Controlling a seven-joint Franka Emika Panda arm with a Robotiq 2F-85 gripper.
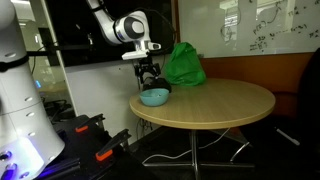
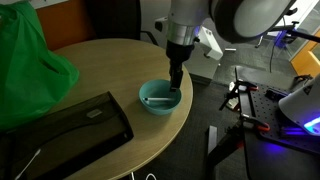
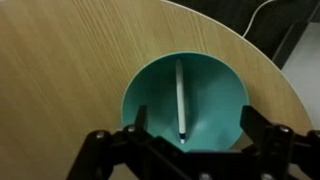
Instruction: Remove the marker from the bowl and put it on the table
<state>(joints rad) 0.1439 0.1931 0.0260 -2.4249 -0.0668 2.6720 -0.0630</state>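
The gripper goes down and slightly outward past the bowl's rim to the middle of the white marker [image 3: 180, 98] inside the bowl next.
A teal bowl [image 3: 185, 95] sits near the edge of the round wooden table [image 3: 70, 60]. A thin white marker [image 3: 180, 98] with a dark tip lies inside the bowl, running left to right. My gripper [image 3: 190, 128] is open, fingers spread wide on either side of the bowl's near rim, straddling the marker's tip end without touching it. In both exterior views the gripper [image 2: 176, 82] hangs straight down just over the bowl [image 2: 158, 98], [image 1: 153, 97], with the gripper [image 1: 148, 72] a little above it.
A green bag [image 1: 184, 65] stands on the table beside the bowl, also in an exterior view [image 2: 30, 55]. A black flat case [image 2: 65, 130] lies on the table. The table edge [image 3: 275, 70] runs close behind the bowl.
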